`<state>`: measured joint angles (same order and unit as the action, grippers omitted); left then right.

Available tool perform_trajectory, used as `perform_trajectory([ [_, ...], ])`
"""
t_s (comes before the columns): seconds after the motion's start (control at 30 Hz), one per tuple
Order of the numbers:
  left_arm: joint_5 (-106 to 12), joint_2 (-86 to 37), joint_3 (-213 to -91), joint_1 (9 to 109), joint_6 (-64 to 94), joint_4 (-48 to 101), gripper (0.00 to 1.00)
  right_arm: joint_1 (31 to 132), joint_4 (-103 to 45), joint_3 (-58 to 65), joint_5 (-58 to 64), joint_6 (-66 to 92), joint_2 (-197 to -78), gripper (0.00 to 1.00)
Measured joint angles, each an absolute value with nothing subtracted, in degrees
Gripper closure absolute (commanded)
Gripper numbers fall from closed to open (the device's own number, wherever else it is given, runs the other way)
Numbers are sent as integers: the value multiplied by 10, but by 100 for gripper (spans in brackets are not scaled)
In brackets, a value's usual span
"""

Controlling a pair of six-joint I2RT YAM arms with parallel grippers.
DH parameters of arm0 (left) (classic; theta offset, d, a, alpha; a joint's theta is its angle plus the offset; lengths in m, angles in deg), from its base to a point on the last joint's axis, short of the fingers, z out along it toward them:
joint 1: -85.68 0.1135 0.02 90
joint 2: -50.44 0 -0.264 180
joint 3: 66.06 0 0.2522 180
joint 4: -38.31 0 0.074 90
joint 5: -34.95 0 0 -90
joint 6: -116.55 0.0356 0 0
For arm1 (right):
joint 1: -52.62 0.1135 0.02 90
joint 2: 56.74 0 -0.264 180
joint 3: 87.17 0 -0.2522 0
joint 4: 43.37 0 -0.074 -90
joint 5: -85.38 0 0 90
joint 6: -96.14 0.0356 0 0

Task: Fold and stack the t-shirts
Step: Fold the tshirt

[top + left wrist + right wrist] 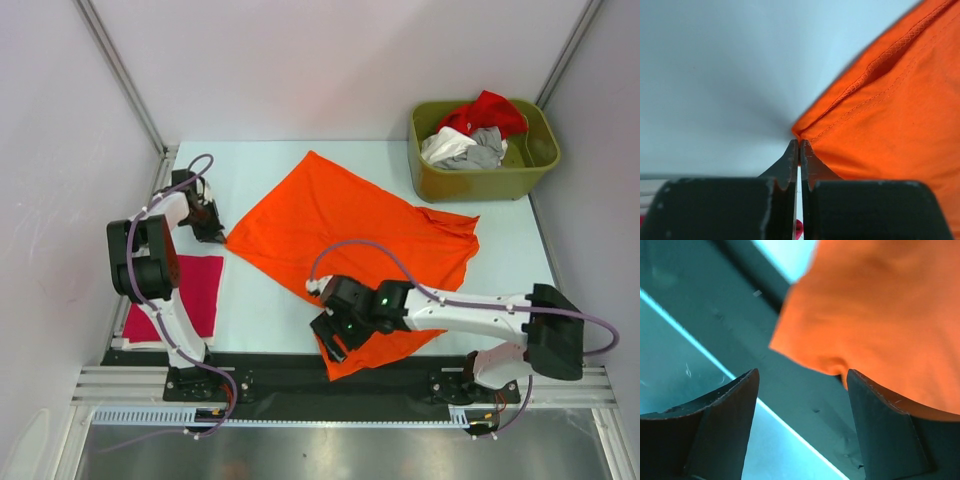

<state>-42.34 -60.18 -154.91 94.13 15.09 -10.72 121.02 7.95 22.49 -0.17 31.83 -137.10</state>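
The right gripper moves down and back over the black bar to the shirt's near corner next, since that corner hangs over the table's front edge.
A large orange t-shirt (340, 225) lies spread on the table, its near corner hanging over the front edge. My left gripper (220, 237) is at the shirt's left corner. In the left wrist view the gripper (799, 145) is shut, with the pointed orange corner (880, 110) pinched at its tips. My right gripper (333, 348) hovers over the shirt's near corner. In the right wrist view it (803, 371) is open, with the orange edge (875, 315) just past its right finger. A folded magenta-red shirt (197, 292) lies at the near left. Red (490, 110), white (445, 145) and grey (485, 150) shirts sit in the bin.
The olive-green bin (480, 185) stands at the table's far right corner. A black rail (280, 375) runs along the front edge under the right gripper. White walls close in on the left, back and right.
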Motion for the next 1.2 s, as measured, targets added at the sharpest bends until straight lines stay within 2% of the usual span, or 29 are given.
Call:
perform_trajectory([
  [0.13, -422, -602, -1553, 942, 150, -107, 100, 1276, 87, 193, -14, 308, -1425, 32],
  [0.37, -422, -602, -1553, 942, 150, -107, 100, 1361, 105, 170, -72, 329, -1488, 34],
  [0.47, -423, -601, -1553, 942, 150, -107, 100, 1388, 112, 163, -95, 336, -1496, 39],
  [0.7, -423, -599, -1553, 943, 150, -107, 100, 1404, 111, 151, -127, 341, -1528, 47],
  [1.03, -422, -587, -1551, 948, 150, -107, 100, 1404, 97, 151, -147, 339, -1568, 50],
  [1.17, -419, -587, -1548, 952, 150, -107, 100, 1404, 90, 151, -147, 334, -1579, 61],
  [1.2, -417, -587, -1548, 953, 150, -107, 100, 1404, 88, 151, -147, 334, -1582, 68],
])
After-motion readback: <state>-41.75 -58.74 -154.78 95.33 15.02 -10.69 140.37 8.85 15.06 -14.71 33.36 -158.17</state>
